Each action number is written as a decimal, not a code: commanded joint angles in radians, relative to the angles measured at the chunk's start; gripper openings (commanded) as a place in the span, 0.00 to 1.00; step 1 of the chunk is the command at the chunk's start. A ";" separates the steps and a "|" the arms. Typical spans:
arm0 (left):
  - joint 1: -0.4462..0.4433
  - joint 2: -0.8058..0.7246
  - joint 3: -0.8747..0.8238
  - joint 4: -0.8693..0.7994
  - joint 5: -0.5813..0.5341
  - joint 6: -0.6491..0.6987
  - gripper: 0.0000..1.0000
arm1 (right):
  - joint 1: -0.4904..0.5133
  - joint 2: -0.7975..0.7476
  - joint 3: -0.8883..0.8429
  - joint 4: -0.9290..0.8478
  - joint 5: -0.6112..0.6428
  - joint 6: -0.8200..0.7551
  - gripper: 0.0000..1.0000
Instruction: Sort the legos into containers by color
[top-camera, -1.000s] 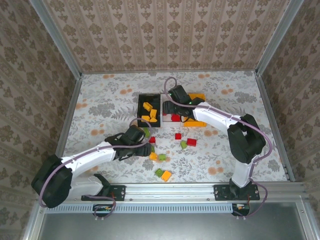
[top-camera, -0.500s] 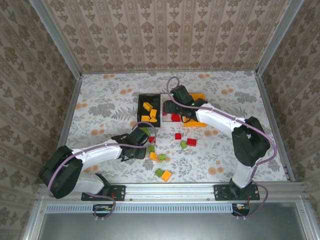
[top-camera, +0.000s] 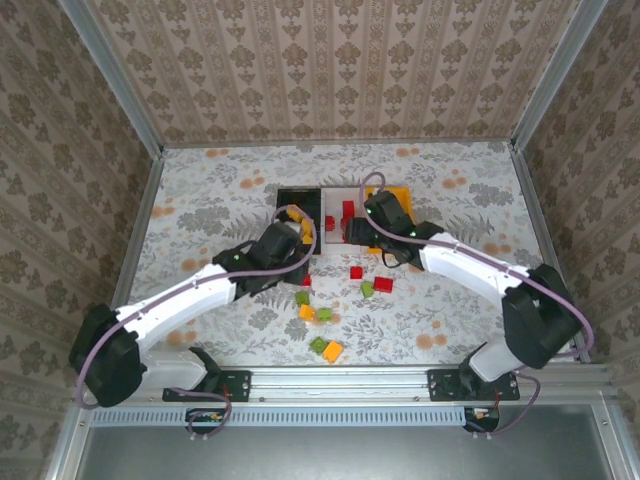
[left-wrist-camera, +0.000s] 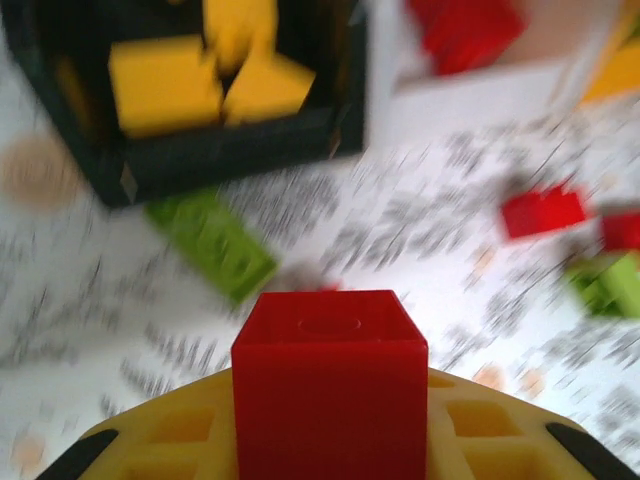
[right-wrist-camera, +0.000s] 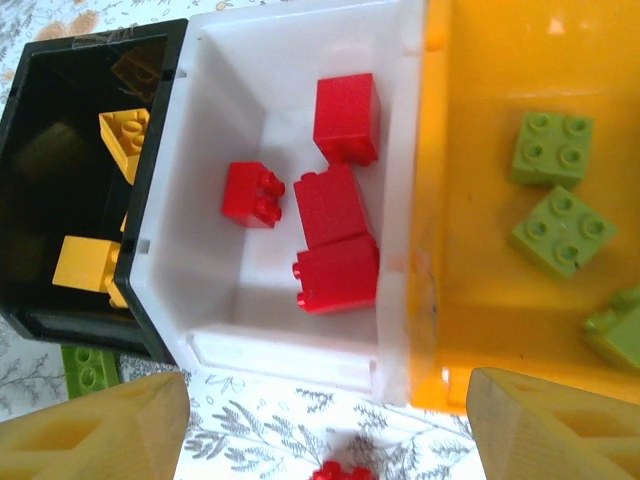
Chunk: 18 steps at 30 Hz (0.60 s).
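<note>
The robot's left gripper needs to carry the red lego outward next, past the black container (top-camera: 283, 197) and over the white container (top-camera: 342, 212), because some other red legos are already there.
My left gripper (left-wrist-camera: 330, 420) is shut on a red lego (left-wrist-camera: 330, 345), which stands between its yellow fingers above the table. From above, the left gripper (top-camera: 290, 243) hangs at the near edge of the black container (top-camera: 283, 197). The three containers sit in a row. Yellow legos (right-wrist-camera: 123, 140) lie in the black one (right-wrist-camera: 60, 100). Several red legos (right-wrist-camera: 335, 235) are in the white one (right-wrist-camera: 290, 350), and green legos (right-wrist-camera: 560, 228) are in the orange one (right-wrist-camera: 490, 90). My right gripper (right-wrist-camera: 325, 440) is open and empty, just above the near rim of the white and orange containers.
Loose legos lie on the flowered table in front of the containers: red (top-camera: 383, 284), red (top-camera: 356, 272), green (top-camera: 367, 289), green (top-camera: 324, 314), orange (top-camera: 332, 351). A green lego (left-wrist-camera: 212, 243) lies just before the black container. Metal frame walls ring the table.
My left gripper shut on a red lego on the table, then lifted it towards the containers. The right gripper drew back to the right, off the white container.
</note>
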 joint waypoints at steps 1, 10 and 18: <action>0.008 0.115 0.142 0.064 0.018 0.080 0.25 | -0.009 -0.085 -0.084 0.005 0.029 0.036 0.74; 0.056 0.521 0.578 0.067 0.113 0.136 0.24 | -0.009 -0.296 -0.283 -0.065 0.030 0.038 0.74; 0.082 0.736 0.799 -0.002 0.134 0.129 0.41 | -0.004 -0.380 -0.393 -0.059 -0.091 -0.008 0.70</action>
